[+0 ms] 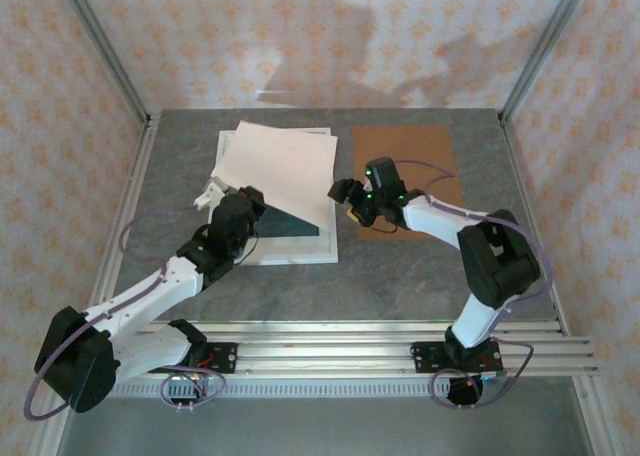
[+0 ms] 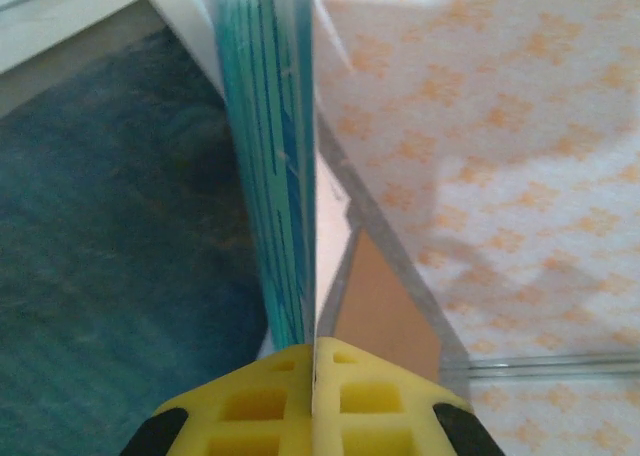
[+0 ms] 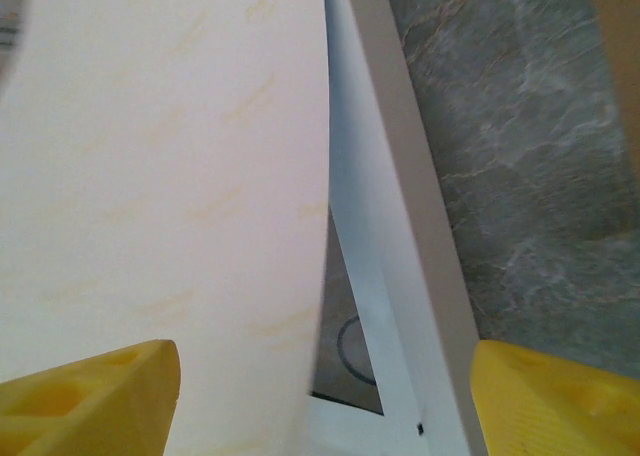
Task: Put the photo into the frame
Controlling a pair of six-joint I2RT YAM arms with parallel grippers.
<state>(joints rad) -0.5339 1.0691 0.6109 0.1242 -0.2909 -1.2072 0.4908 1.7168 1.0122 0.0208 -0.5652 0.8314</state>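
My left gripper is holding the photo (image 1: 275,161), and the frame's near border (image 1: 292,253) is back from my left gripper and still uncovered. My left gripper will next move back toward that border and let go.
The photo (image 1: 275,161) hangs tilted over the frame (image 1: 300,258), its white back facing up. My left gripper (image 1: 243,198) is shut on the photo's near left edge. In the left wrist view the yellow fingers (image 2: 313,361) pinch the thin sheet, and the teal print (image 2: 280,156) runs edge-on away from them. My right gripper (image 1: 345,201) stands open at the photo's right edge. In the right wrist view its gripper (image 3: 325,396) straddles the photo's pale back (image 3: 170,176) and the frame's white border (image 3: 400,226) without closing on either.
A plain brown backing board (image 1: 410,166) lies flat on the grey marble table (image 1: 400,276) right of the frame, under the right arm. Dark glass (image 1: 290,221) shows inside the frame below the photo. Patterned walls enclose the table.
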